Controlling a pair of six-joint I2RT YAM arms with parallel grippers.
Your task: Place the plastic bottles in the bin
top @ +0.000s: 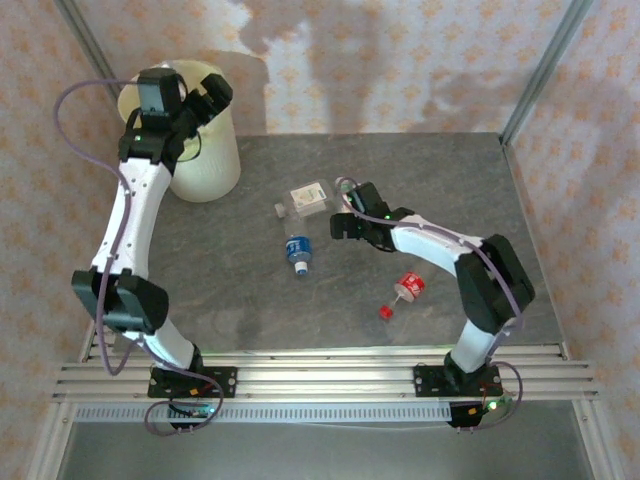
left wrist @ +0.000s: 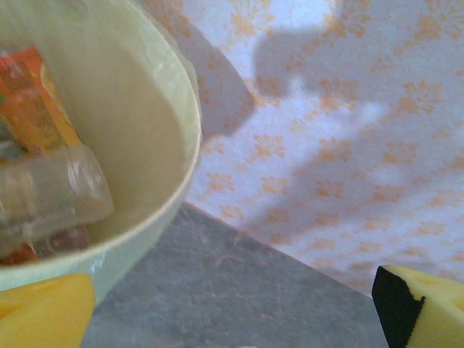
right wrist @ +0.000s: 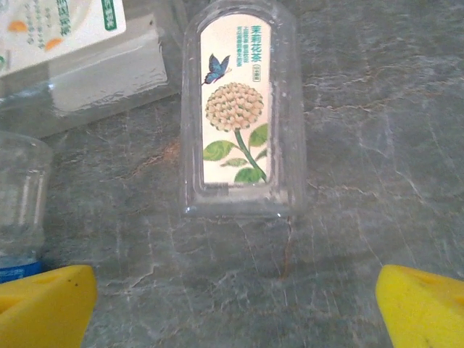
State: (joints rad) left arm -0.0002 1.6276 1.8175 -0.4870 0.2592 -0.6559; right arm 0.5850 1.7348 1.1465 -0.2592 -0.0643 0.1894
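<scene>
I will next lower my right gripper outward over the square bottle's flower-labelled body (top: pixel 346 203) (right wrist: pixel 236 134) and close it across the bottle's sides, because the bottle lies lengthwise ahead of the gap between my open fingers.
The pale yellow bin (top: pixel 208 160) stands at the table's back left. Inside it lie an orange-labelled bottle (left wrist: pixel 35 101) and a clear bottle (left wrist: pixel 58 192). My left gripper (top: pixel 212 98) hangs open over the bin's rim (left wrist: pixel 174 196) with nothing between its yellow fingers (left wrist: pixel 43 313). My right gripper (top: pixel 345 222) is open and low at mid-table. Just ahead of its fingers (right wrist: pixel 424 308) lies a clear square bottle with a flower label (right wrist: pixel 238 109), untouched. A white-labelled bottle (top: pixel 308 197), a blue-labelled bottle (top: pixel 297 250) and a red-labelled bottle (top: pixel 411 287) lie on the table.
A red cap (top: pixel 385 312) sits on the neck of the red-labelled bottle. Papered walls close the back and sides, with a metal post (top: pixel 535 80) at the back right corner. An aluminium rail (top: pixel 320 375) runs along the near edge.
</scene>
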